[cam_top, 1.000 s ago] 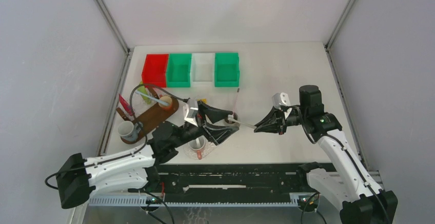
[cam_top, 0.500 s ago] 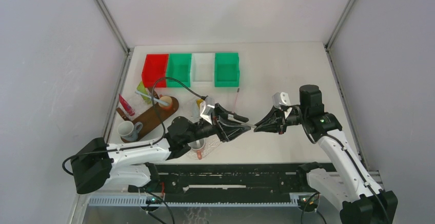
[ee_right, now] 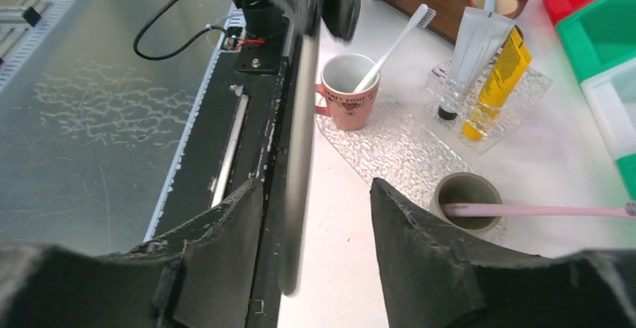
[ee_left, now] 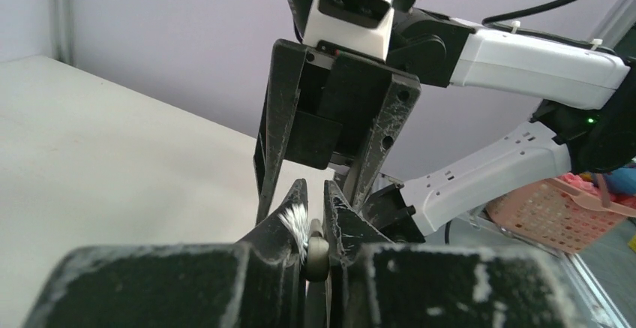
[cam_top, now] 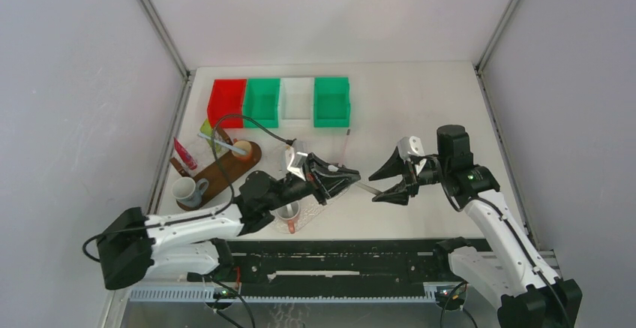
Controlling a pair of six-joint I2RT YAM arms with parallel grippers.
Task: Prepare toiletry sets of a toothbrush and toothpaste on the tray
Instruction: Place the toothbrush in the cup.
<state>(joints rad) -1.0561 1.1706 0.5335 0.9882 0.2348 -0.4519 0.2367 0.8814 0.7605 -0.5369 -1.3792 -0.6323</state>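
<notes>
Next, my left gripper swings down and to the left in the top view to the empty white mug, then lowers and releases the toothbrush.
A pale toothbrush (cam_top: 367, 188) hangs in the air between my two grippers. My left gripper (ee_left: 315, 193) is shut on its bristled head (ee_left: 318, 249), with the white bristles against the left finger. My right gripper (ee_right: 316, 193) stands open around the far end of the handle (ee_right: 300, 155), which lies close to its left finger without being pinched. Below them lies the clear textured tray (ee_right: 390, 144). It carries a pink mug (ee_right: 349, 80) with a white toothbrush (ee_right: 394, 43), a white tube (ee_right: 472, 43), a yellow tube (ee_right: 499, 73) and a grey cup (ee_right: 466, 193) holding a pink toothbrush (ee_right: 525, 209).
Red (cam_top: 227, 103), green (cam_top: 262, 103), white (cam_top: 297, 99) and green (cam_top: 331, 101) bins stand in a row at the back. A brown tray (cam_top: 225, 170) with a white mug (cam_top: 185, 189) and other items sits at the left. The black rail (cam_top: 337, 257) runs along the near edge.
My left gripper moved in and shut on the toothbrush's head. My right gripper, which was shut on the handle, has opened.
</notes>
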